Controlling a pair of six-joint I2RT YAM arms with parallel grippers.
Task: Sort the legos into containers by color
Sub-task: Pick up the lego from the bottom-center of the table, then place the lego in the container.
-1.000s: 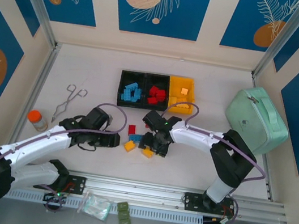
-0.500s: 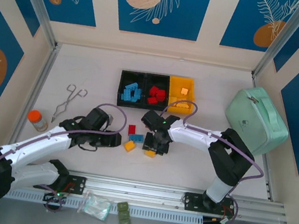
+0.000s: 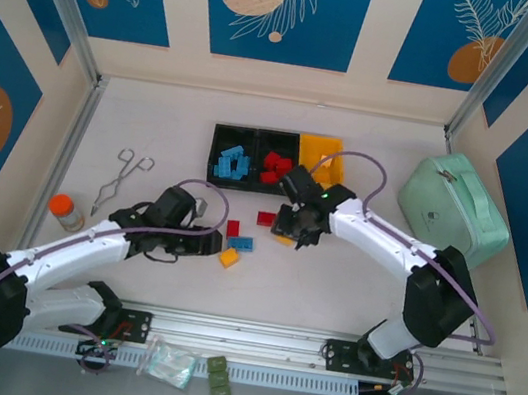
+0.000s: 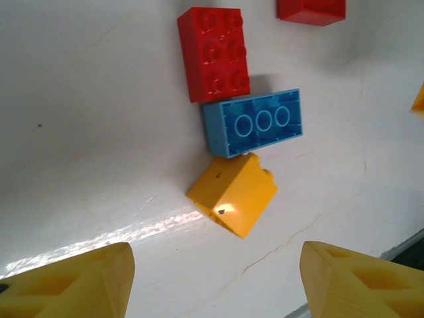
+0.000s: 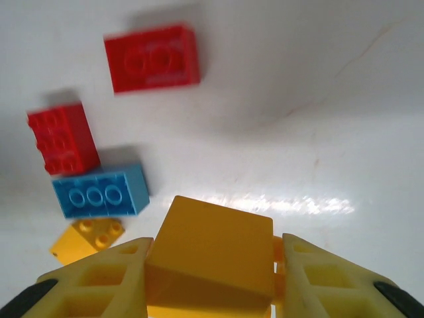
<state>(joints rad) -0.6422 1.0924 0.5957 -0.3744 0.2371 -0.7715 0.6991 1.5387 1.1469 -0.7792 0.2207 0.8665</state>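
The yellow-orange lego matches the color of the yellow bin (image 3: 324, 151), so the robot's right gripper will go outward and over that bin and release the lego there.
My right gripper (image 5: 212, 281) is shut on a yellow-orange lego (image 5: 211, 255) and holds it above the table. From above, that gripper (image 3: 291, 232) hangs just in front of the containers: a black bin (image 3: 237, 134) of blue legos, a black bin (image 3: 279, 139) of red ones and a yellow bin (image 3: 324, 151). Loose on the table lie two red legos (image 5: 152, 57) (image 5: 63, 138), a blue one (image 5: 101, 192) upside down and a yellow one (image 5: 87, 238). My left gripper (image 4: 215, 285) is open just short of that yellow lego (image 4: 232, 194), which touches the blue one (image 4: 253, 123).
Metal tongs (image 3: 120, 179) and an orange-capped bottle (image 3: 66, 211) lie at the left. A mint-green case (image 3: 452, 211) sits at the right. A plastic bag (image 3: 167, 362) and olive-green blocks (image 3: 219, 379) rest below the front rail.
My right gripper closed on a yellow lego, lifted it and carried it up and right, nearer the bins. The left arm has hardly moved.
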